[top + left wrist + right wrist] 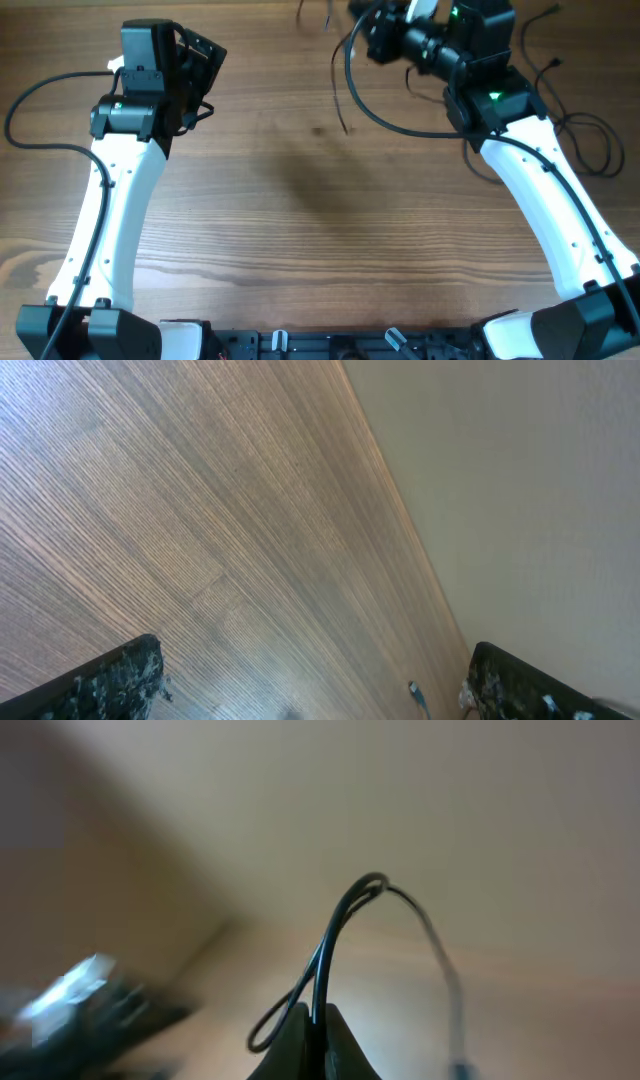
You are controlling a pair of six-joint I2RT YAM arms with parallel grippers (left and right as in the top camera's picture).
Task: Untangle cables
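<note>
My right gripper is going to move down and back to let go of the thin black cable over the cable curve [471, 164] beside my white forearm, since the cable hangs high.
My right gripper [372, 30] is raised near the table's far edge, right of the middle. Its jaws are shut on a thin black cable [335, 935], which loops up out of the right gripper [318, 1025] and trails off blurred to the right. From above, that cable [349, 80] hangs down in a curve, one free end [346, 129] over the wood. More thin black cable [592, 140] lies looped at the right edge. My left gripper [192, 62], at the far left, is open and holds nothing. Between the left gripper's fingers [112, 680] lies bare wood, with a small plug end [415, 696] near the right one.
The wooden table [300, 220] spreads between both arms. Thick black arm wires [30, 100] run along the left arm. Two short dark cable ends [303, 10] poke in at the top edge. The table's far edge [400, 510] meets a pale wall.
</note>
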